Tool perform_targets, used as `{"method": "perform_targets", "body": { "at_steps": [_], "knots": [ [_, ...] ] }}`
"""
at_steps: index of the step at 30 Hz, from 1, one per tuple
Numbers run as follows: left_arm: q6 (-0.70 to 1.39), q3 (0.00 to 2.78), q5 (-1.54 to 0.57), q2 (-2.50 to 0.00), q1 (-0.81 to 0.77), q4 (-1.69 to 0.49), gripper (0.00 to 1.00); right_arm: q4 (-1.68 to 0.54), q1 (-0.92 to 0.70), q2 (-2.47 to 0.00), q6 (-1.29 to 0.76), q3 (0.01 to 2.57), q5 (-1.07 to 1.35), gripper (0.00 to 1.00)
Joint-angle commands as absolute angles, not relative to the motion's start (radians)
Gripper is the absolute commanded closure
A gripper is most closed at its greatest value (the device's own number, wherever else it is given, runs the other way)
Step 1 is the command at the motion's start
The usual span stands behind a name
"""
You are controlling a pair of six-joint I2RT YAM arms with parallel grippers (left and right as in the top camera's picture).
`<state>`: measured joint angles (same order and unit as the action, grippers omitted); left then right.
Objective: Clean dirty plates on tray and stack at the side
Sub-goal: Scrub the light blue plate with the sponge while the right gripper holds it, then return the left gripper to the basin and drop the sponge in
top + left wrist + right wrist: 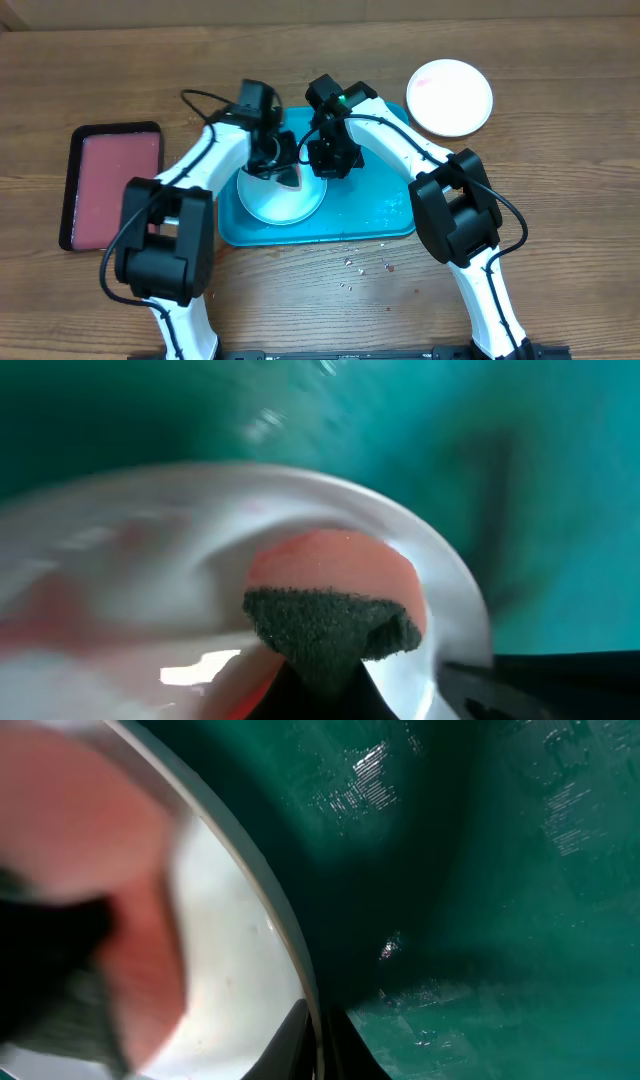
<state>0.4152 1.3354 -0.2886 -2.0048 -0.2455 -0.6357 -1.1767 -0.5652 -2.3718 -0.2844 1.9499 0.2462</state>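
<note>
Next, the left gripper lifts, carries the sponge over the pinkish-red tray (106,188) and then releases it, as that tray lies to its left in the overhead view.
A pale plate (285,200) lies on the turquoise tray (385,215). My left gripper (273,160) is shut on a sponge with a dark green pad (330,625) and a pink body, pressed on the plate's inside (420,550); its fingers (320,700) are mostly hidden by the sponge. My right gripper (328,165) is shut on the plate's rim (300,960), one finger on each side (320,1048). The tray also shows in the right wrist view (480,870). A white plate (450,97) with a faint pink smear sits on the table at the back right. No yellow-green plate is in view.
A black-rimmed pinkish-red tray (110,185) lies on the table to the left of the turquoise tray. Small crumbs (365,265) are scattered on the wooden table in front of the tray. Both arms meet near the tray's middle.
</note>
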Motion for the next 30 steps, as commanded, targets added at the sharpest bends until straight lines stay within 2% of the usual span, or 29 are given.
{"method": "perform_targets", "body": {
  "at_steps": [1,5,11,14,19,25,30],
  "knots": [
    [0.427,1.354,-0.239,-2.047,-0.244,-0.645,0.96,-1.19,-0.556,-2.348,-0.288,1.945,0.202,0.94],
    [0.427,1.354,-0.111,-2.051,-0.215,-0.688,0.96,-1.192,-0.556,-2.348,-0.284,1.945,0.202,0.94],
    [0.427,1.36,0.225,-2.047,-0.109,-0.824,0.96,-1.195,-0.556,-2.348,-0.281,1.945,0.2,0.96],
    [0.44,1.37,0.296,-2.042,-0.077,-0.868,0.96,-1.193,-0.556,-2.348,-0.281,1.945,0.184,0.96],
    [0.495,1.41,0.331,-1.987,-0.058,-0.931,0.96,-1.188,-0.556,-2.348,-0.281,1.945,0.176,0.96],
    [0.499,1.418,0.332,-1.761,-0.045,-0.941,0.96,-1.179,-0.556,-2.348,-0.281,1.945,0.175,0.96],
    [0.497,1.418,0.331,-1.669,0.051,-0.931,0.96,-1.18,-0.556,-2.348,-0.281,1.945,0.176,0.96]
  ]
}}
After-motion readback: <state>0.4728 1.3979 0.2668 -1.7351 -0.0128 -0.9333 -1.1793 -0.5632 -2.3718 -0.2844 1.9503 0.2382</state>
